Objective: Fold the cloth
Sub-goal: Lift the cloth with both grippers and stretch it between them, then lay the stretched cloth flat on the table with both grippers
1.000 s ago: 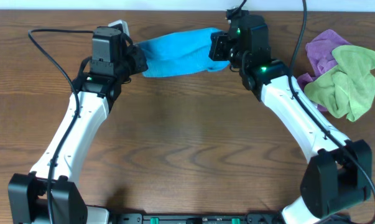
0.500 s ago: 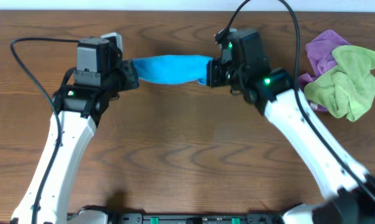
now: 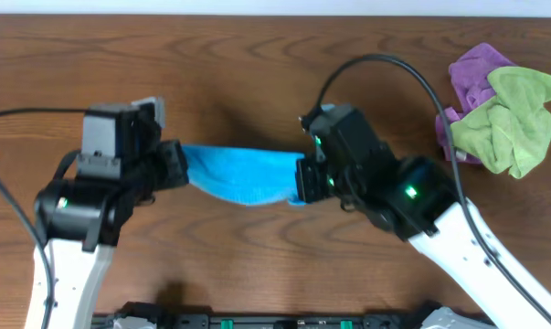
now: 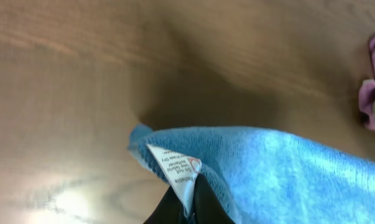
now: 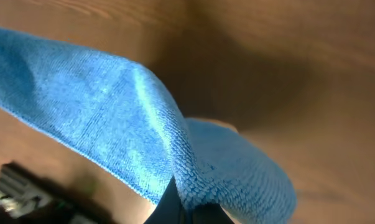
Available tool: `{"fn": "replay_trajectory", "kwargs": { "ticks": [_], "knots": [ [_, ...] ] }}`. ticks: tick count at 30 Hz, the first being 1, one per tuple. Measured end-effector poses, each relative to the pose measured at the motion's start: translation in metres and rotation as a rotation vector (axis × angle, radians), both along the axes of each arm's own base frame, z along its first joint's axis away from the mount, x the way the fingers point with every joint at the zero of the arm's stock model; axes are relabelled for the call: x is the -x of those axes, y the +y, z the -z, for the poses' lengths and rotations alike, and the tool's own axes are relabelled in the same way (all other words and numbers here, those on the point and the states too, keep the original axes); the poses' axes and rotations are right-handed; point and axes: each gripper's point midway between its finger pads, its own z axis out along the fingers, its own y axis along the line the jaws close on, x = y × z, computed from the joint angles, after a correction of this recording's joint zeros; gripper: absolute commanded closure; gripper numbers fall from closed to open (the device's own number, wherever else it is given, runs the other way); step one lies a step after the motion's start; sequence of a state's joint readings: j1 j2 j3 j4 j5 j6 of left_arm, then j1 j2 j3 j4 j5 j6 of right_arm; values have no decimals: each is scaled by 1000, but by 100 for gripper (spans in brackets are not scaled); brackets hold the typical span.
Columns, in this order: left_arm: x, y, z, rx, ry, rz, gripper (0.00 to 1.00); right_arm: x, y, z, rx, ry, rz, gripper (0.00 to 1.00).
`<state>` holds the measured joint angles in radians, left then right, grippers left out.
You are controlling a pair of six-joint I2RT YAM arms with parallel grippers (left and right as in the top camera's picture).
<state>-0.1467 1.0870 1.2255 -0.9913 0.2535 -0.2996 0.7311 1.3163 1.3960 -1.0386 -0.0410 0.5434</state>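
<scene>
My left gripper is above clear wood well short of the table's far edge, which lies farther outward. It will next carry the labelled corner outward, lower it and release it.
A blue cloth [image 3: 243, 174] hangs stretched between my two grippers above the wooden table. My left gripper [image 3: 177, 164] is shut on its left corner, where a white care label shows in the left wrist view [image 4: 178, 169]. My right gripper [image 3: 304, 180] is shut on its right corner; the right wrist view shows the cloth [image 5: 112, 118] draped over the jaws [image 5: 186, 208]. The cloth sags in the middle. The left jaws [image 4: 188, 208] pinch the label and the cloth's edge [image 4: 280, 168].
A heap of purple [image 3: 471, 73] and green [image 3: 513, 114] cloths lies at the table's far right. The table's [image 3: 257, 55] far edge runs along the top of the overhead view. A corner of the purple cloth shows in the left wrist view [image 4: 374, 87].
Both grippers have moved toward the near side of the table, carrying the blue cloth with them. The cloth has stayed stretched between them and held off the table.
</scene>
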Motion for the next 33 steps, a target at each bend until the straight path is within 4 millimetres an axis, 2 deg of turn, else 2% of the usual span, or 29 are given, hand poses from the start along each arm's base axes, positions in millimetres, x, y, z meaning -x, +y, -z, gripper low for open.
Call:
{"fn": "replay_trajectory", "kwargs": {
  "ticks": [3,6,12,17,22,27,31,33],
  "knots": [
    [14,0,-2,23,22,-15,94,9,-5,-8,-25,5,31,99],
    [16,-1,-3,37,26,-25,94,9,-8,-11,-29,0,59,99],
    [11,-3,4,46,62,-34,94,0,-8,7,27,28,91,99],
    [-3,-5,12,46,72,-37,94,-9,-6,29,93,66,112,99],
    [-28,-6,16,41,34,-47,94,-23,-8,38,141,35,146,99],
    [-62,-9,28,35,9,-54,94,-55,-6,39,143,-44,200,99],
    [-96,-12,42,32,-22,-61,94,-97,1,46,132,-130,216,99],
    [-117,-13,51,26,-47,-68,94,-124,8,53,123,-184,218,99]
  ]
}}
